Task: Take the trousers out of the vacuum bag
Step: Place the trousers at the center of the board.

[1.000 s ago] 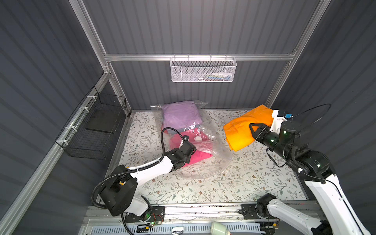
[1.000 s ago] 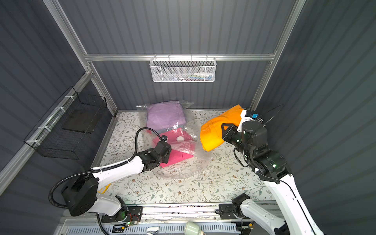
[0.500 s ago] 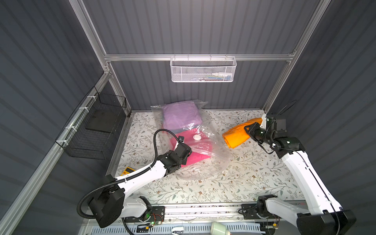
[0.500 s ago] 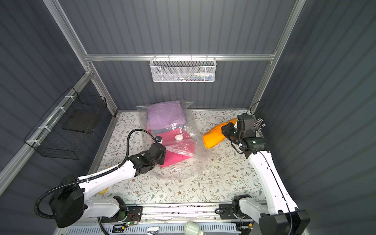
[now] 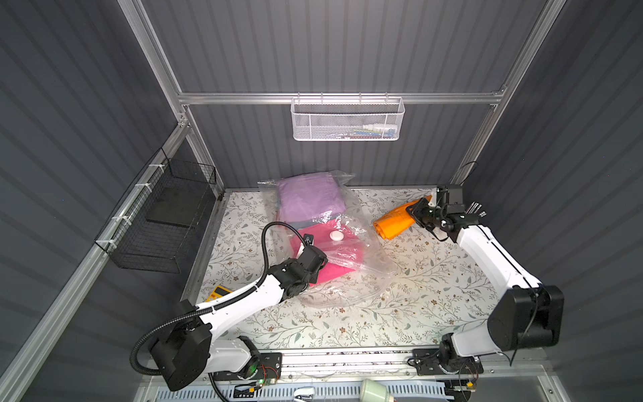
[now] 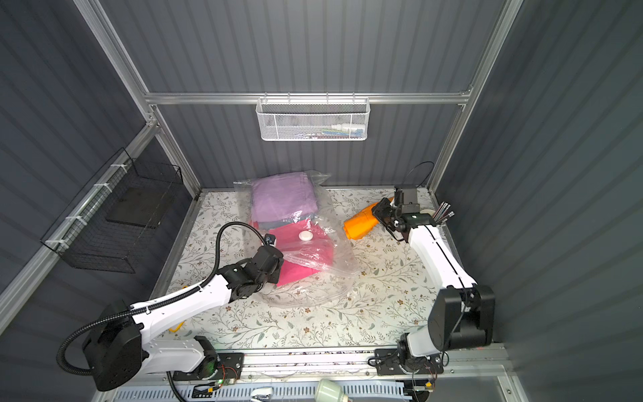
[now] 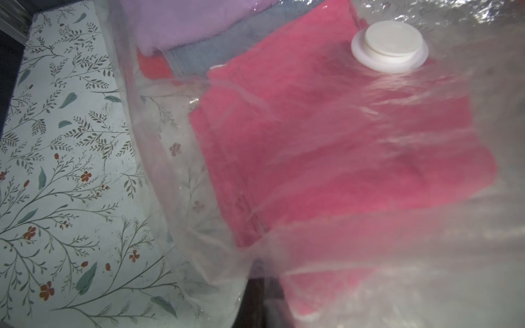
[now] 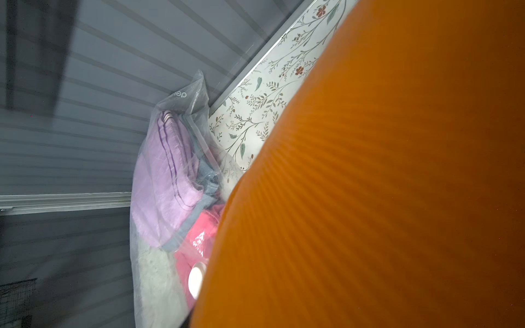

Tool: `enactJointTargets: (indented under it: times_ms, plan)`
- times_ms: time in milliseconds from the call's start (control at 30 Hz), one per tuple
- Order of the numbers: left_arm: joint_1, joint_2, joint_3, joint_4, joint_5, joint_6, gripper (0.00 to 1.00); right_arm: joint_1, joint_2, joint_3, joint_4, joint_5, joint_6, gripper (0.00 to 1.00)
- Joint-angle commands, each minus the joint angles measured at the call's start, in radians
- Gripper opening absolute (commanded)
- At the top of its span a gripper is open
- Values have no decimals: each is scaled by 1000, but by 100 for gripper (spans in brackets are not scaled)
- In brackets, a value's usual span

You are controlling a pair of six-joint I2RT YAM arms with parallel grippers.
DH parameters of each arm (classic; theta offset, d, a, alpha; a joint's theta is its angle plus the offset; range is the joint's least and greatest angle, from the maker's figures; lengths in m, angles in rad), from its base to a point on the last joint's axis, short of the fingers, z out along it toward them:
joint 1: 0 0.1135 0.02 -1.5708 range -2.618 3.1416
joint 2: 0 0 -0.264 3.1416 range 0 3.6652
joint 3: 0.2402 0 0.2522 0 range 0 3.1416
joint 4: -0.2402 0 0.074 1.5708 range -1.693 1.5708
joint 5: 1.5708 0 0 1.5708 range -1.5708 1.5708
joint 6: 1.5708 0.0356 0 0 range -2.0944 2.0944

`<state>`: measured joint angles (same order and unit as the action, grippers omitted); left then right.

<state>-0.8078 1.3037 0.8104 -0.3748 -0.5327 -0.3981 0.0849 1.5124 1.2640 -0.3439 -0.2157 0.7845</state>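
My right gripper lowers toward the bag next and releases the orange trousers (image 5: 393, 222) on the tabletop below. The table on the bag's side of the gripper is bare.
The vacuum bag (image 5: 365, 275) lies crinkled mid-table in both top views, its white valve (image 5: 336, 236) facing up. Inside it are a hot pink cloth (image 5: 342, 257), and a lilac one (image 5: 308, 200) at the back. In the left wrist view, light blue (image 7: 216, 51) and red (image 7: 153, 65) cloths show under the lilac one. My left gripper (image 5: 318, 259) is shut on the bag's film at its near left edge. At the back right, my right gripper (image 5: 415, 214) is shut on the orange cloth (image 5: 393, 222), outside the bag and low over the table. The orange cloth (image 8: 383, 184) hides the right jaws in the right wrist view.
A white mesh basket (image 5: 348, 120) hangs on the back wall. A black wire basket (image 5: 163, 215) hangs on the left wall. A yellow object (image 5: 217, 292) lies at the table's left edge under my left arm. Metal rods (image 5: 475, 208) stand by the right wall.
My right arm has carried the orange cloth from high in front of the camera down to the back right of the table. The left gripper has stayed at the bag's edge.
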Motion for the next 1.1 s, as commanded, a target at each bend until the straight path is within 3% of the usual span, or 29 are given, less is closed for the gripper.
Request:
enactJointTargets:
  times_ms: [0,267,367,733,1067]
  plan:
    - [7,-12,25,-81,-33,-17,0,-1,42,138,174,-17,-22,0]
    - [8,-15,51,-124,-66,-35,0,-5,287,407,186,-65,-42,0]
    - [7,-22,58,-134,-74,-38,0,-5,357,438,208,-80,-37,0]
    - [7,-45,55,-156,-73,-39,0,-1,385,118,440,-32,28,0]
    - [7,-67,47,-159,-80,-31,0,21,378,-73,527,6,75,0]
